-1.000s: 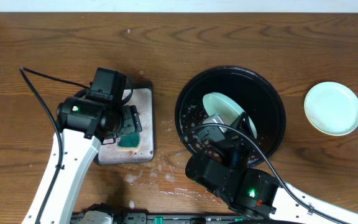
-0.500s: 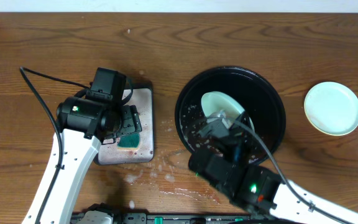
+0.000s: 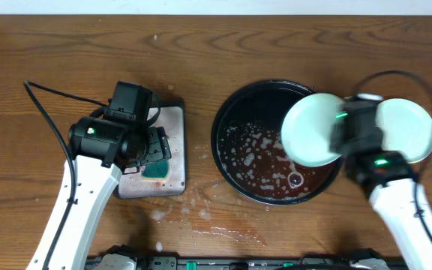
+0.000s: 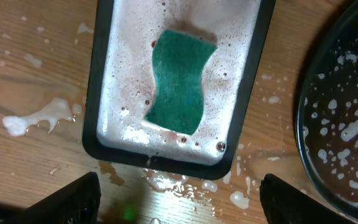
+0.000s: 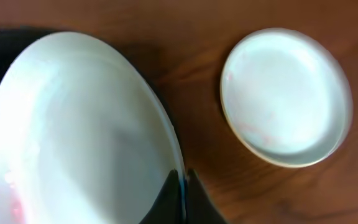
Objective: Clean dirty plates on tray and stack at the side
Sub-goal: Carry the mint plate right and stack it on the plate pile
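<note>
My right gripper moves to the right in the overhead view and down next, to stack onto the second pale plate (image 3: pixel 407 130) (image 5: pixel 286 97), which lies lower on that side.
My right gripper (image 3: pixel 341 133) is shut on the rim of a pale mint-blue plate (image 3: pixel 310 129) and holds it above the right edge of the black tray (image 3: pixel 235 105). In the right wrist view the held plate (image 5: pixel 73 130) fills the left, pinched between my fingers (image 5: pixel 183 186). A second pale plate (image 3: pixel 411 131) lies on the table to the right, also in the right wrist view (image 5: pixel 284 96). The tray holds only foam and reddish water. My left gripper (image 4: pixel 179 199) is open above the near end of the silver tray (image 4: pixel 101 81) with the green sponge (image 4: pixel 179 81). No third plate shows.
The silver tray (image 3: pixel 172 180) sits left of the black tray with the sponge (image 3: pixel 154 171) in soapy water. Foam and water spots lie on the wood (image 3: pixel 201 214) between the trays. The black tray's rim shows in the left wrist view (image 4: pixel 303 124).
My right arm has swung from the near side of the tray to the right. It lifted the mint-blue plate out of the tray toward the plate on the table. The left arm has not moved.
</note>
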Available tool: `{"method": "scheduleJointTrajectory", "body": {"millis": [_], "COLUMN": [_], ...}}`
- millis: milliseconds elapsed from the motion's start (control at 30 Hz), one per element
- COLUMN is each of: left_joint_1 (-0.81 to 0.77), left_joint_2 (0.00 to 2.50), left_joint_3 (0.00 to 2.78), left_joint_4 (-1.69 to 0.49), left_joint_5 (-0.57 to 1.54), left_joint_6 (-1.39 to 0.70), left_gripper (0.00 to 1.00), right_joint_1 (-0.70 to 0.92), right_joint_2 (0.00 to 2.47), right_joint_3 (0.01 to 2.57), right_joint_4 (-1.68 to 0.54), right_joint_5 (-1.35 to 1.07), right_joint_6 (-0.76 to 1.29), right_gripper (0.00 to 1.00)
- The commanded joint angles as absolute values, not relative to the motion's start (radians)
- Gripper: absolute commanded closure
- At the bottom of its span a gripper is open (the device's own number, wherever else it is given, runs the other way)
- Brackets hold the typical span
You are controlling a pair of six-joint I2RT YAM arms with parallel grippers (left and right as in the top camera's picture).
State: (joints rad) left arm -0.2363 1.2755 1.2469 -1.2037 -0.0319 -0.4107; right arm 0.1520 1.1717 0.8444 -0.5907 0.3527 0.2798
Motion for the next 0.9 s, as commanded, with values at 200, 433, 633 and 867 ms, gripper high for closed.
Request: {"method": "scheduleJointTrajectory", "body": {"millis": [200, 433, 633, 867], "left_joint_1": [-0.232, -0.232, -0.232, -0.232], "left_joint_2": [1.274, 1.274, 1.274, 1.274], "left_joint_3": [1.255, 1.255, 1.255, 1.255], "left_joint_4": [-1.208, -1.208, -1.207, -1.207], "left_joint_5": [-0.034, -0.034, -0.034, -0.034], "left_joint_6": [-0.404, -0.404, -0.404, -0.404], "left_gripper": [0.17, 0.18, 0.17, 0.17], "right_joint_1": [-0.446, -0.633, -0.669, -0.596], "right_joint_2": [1.216, 1.432, 1.534, 1.317], "right_joint_3": [0.862, 0.862, 0.863, 0.876], "right_joint_4": [-0.424, -0.345, -0.331, -0.337], "right_joint_5": [-0.057, -0.057, -0.063, -0.445], "right_joint_6": [0.467, 0.478, 0.47, 0.425], "right_gripper": [0.99, 0.99, 0.56, 0.55]}}
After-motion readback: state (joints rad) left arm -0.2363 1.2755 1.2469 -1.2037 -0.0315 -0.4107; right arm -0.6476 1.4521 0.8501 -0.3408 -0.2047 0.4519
